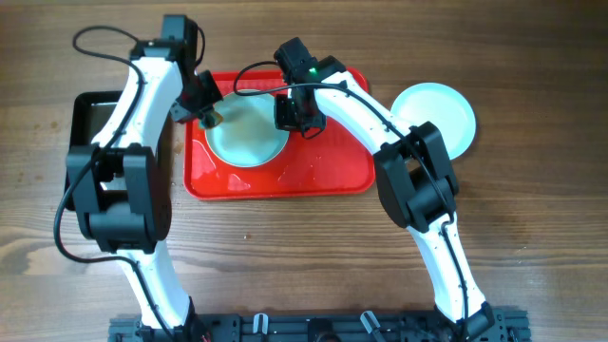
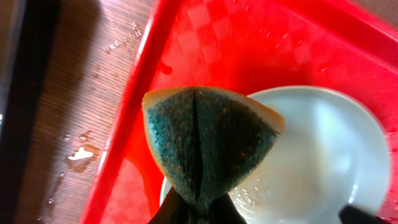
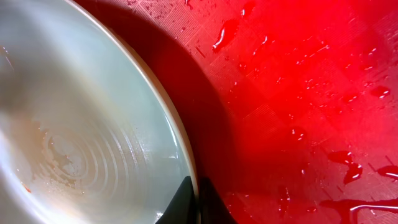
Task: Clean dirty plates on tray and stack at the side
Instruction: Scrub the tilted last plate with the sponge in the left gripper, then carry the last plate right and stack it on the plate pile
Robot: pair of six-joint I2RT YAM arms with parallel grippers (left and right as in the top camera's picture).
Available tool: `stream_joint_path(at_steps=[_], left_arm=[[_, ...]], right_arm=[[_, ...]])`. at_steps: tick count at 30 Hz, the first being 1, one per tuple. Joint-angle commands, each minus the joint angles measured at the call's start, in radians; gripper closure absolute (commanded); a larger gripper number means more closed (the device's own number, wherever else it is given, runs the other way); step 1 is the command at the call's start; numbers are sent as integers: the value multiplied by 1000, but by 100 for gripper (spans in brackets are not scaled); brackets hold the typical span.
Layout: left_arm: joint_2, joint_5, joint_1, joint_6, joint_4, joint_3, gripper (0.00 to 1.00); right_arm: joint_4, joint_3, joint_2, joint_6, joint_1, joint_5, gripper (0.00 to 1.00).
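Note:
My right gripper should lift over the tray's rim, lower onto the other pale plate (image 1: 434,120) and release there, since that plate lies to the right of my right gripper in the overhead view.
A pale plate (image 1: 249,135) lies on the left half of the red tray (image 1: 323,163). My right gripper (image 1: 295,118) is shut on that plate's right rim; in the right wrist view the fingers (image 3: 184,204) pinch the rim of the plate (image 3: 81,124), and a dark shadow lies under it on the wet tray (image 3: 298,93). Faint orange-brown specks sit in the plate's ringed middle. My left gripper (image 2: 199,210) is shut on a folded sponge (image 2: 208,143), green scouring face out, over the plate's left edge (image 2: 323,155). Another pale plate (image 1: 443,116) rests on the table right of the tray.
A black tray (image 1: 93,116) stands left of the red tray, partly under my left arm. Water drops lie on the wooden table (image 2: 84,152) beside the tray's left rim (image 2: 134,106). Both arms reach across the table from the near edge.

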Motion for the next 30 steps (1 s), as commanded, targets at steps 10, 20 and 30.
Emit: stream_joint_path(at_steps=[10,20,30], left_arm=[[-39,-111,13,92,-140,7,96],[-37,-106,15,216,2,-138,96],[-37,-106,15,215,14,-138,96]], right_arm=[[1,-21,35,-11,2,25,76],[-56,-19,17,-64,-11,-56,96],[-193,-19,-312,-142,-113,356,96]])
